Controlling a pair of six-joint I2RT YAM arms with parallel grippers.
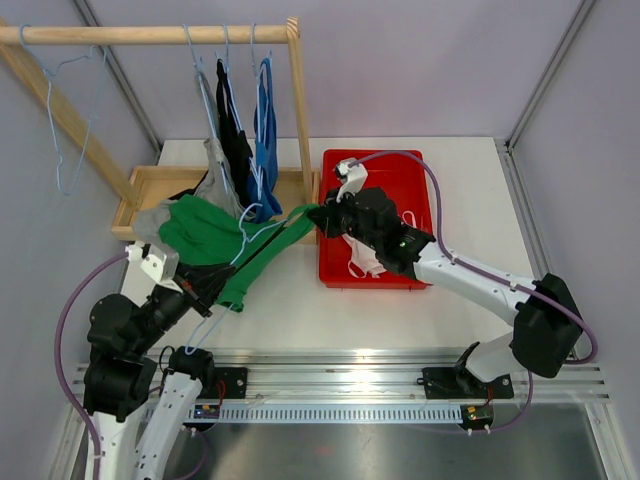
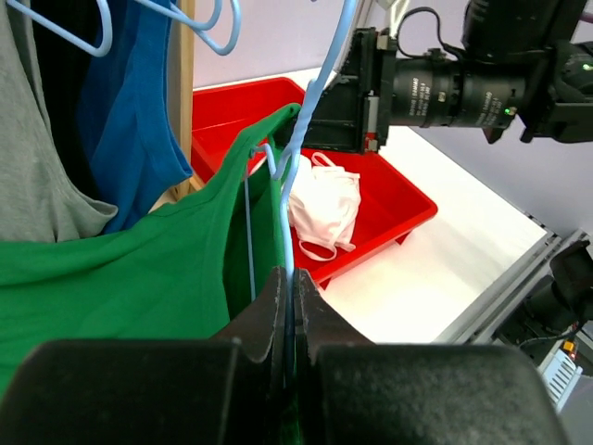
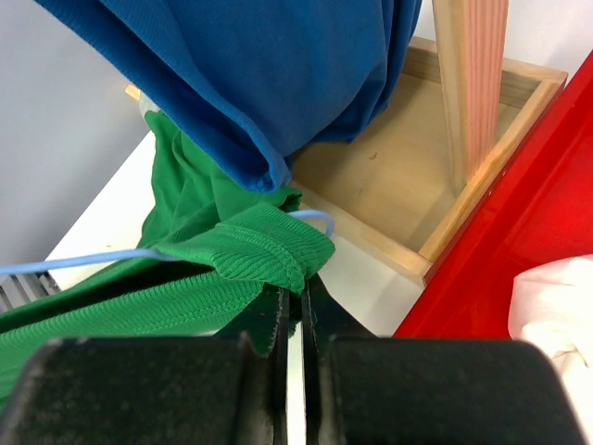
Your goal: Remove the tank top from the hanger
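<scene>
My right gripper pulls the strap back next, lowers it and lets it go on bare tabletop, which lies below my gripper and back from it, clear of the rack.
A green tank top (image 1: 200, 235) hangs on a light-blue wire hanger (image 1: 268, 228), held low over the table between my arms. My left gripper (image 1: 205, 290) is shut on the hanger's wire (image 2: 310, 102); in the left wrist view its jaws (image 2: 289, 278) pinch the wire, with the green fabric (image 2: 120, 269) to their left. My right gripper (image 1: 322, 218) is shut on the top's ribbed green strap (image 3: 250, 250); in the right wrist view its tips (image 3: 295, 295) sit just under the strap's end, where the hanger wire (image 3: 83, 260) runs through it.
A wooden rack (image 1: 150, 35) carries grey (image 1: 215, 160), black (image 1: 235, 130) and blue (image 1: 265, 140) tank tops and one bare hanger (image 1: 70, 110). A wooden tray (image 1: 150, 185) lies below it. A red bin (image 1: 395, 170) on the right holds a white garment (image 1: 362, 262).
</scene>
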